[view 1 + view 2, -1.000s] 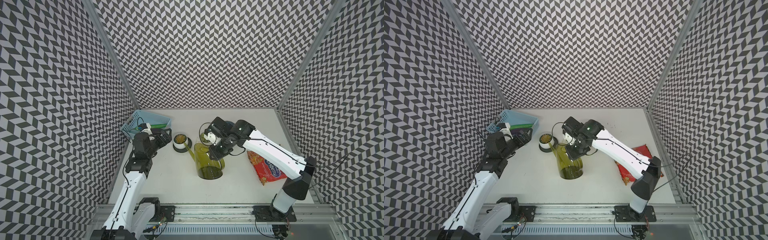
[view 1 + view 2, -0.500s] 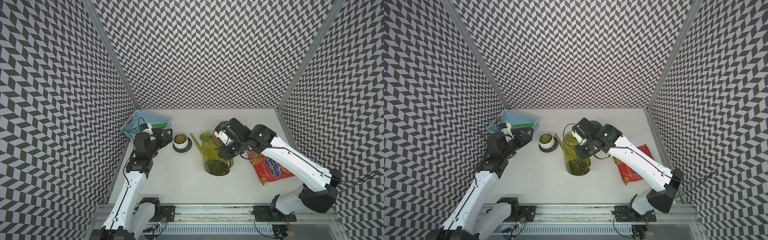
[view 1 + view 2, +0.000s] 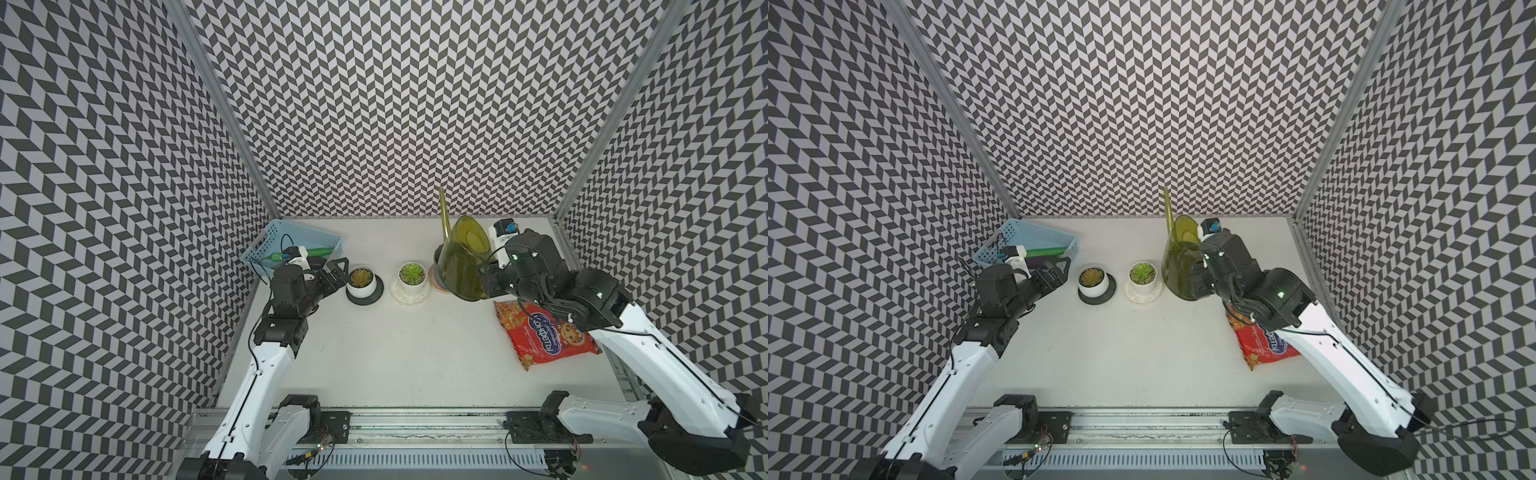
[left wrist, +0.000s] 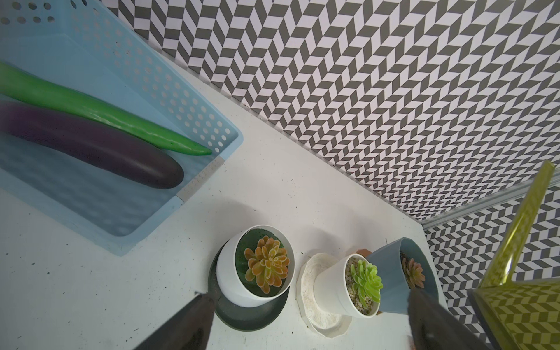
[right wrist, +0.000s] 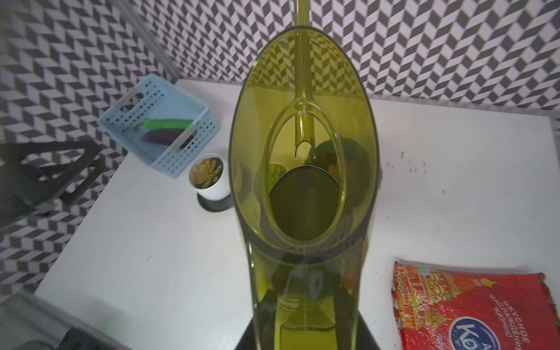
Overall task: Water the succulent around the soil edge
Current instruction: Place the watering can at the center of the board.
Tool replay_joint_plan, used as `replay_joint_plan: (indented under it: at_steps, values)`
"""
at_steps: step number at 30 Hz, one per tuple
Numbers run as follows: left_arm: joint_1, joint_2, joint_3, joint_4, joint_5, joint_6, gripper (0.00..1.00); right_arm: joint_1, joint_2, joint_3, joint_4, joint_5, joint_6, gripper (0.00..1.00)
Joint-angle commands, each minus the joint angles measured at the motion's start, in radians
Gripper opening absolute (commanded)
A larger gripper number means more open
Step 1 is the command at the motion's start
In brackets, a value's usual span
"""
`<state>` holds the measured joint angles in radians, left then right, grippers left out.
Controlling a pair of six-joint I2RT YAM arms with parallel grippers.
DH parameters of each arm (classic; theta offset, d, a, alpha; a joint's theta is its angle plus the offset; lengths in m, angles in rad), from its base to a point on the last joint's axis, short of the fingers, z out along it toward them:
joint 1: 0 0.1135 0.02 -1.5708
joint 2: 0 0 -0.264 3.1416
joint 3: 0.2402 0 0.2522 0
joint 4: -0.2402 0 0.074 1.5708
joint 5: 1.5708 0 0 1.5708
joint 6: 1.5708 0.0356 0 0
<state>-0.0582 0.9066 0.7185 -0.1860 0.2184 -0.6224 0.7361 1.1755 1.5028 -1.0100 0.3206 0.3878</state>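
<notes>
I will draw the can (image 3: 461,262) back, lower it onto the bare table beside the red snack bag and release its handle. That bare table is below and back from my right gripper.
My right gripper (image 3: 487,275) is shut on the handle of an olive-green see-through watering can (image 3: 461,262), held above the table at the back right with its spout (image 3: 444,208) pointing up. In the right wrist view the can (image 5: 303,181) fills the middle. An orange succulent (image 3: 359,276) in a white pot stands on a dark saucer. To its right a green succulent (image 3: 412,273) in a white pot has a white saucer. A reddish succulent (image 4: 412,272) in a blue-grey pot sits behind the can. My left gripper (image 3: 341,272) is open, just left of the orange one's pot.
A light blue basket (image 3: 266,245) at the back left holds a green chilli pepper (image 4: 91,109) and a purple aubergine (image 4: 91,145). A red snack bag (image 3: 544,336) lies at the right under my right arm. Patterned walls close in three sides.
My right arm has carried the can up and away from the orange succulent's pot to the back right, its spout swinging upward. The green succulent is now uncovered. The left arm has barely moved.
</notes>
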Motion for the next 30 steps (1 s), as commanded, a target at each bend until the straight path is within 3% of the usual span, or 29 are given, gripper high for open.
replay_joint_plan:
  at_steps: [1, 7, 14, 23, 30]
  values:
    - [-0.006, -0.019, 0.024, 0.011, -0.015, 0.008, 1.00, -0.038, -0.052, -0.053, 0.137, 0.153, 0.065, 0.00]
    - [-0.006, -0.024, 0.019, 0.008, -0.017, 0.012, 1.00, -0.119, -0.119, -0.194, 0.205, 0.195, 0.090, 0.00]
    - [-0.008, -0.035, 0.010, 0.010, -0.019, 0.012, 1.00, -0.133, -0.209, -0.383, 0.267, 0.205, 0.170, 0.00]
    - [-0.009, -0.045, 0.003, 0.006, -0.019, 0.010, 1.00, -0.133, -0.328, -0.620, 0.364, 0.079, 0.255, 0.00]
    - [-0.014, -0.052, 0.000, 0.003, -0.020, 0.006, 1.00, -0.097, -0.352, -0.700, 0.368, -0.001, 0.312, 0.00]
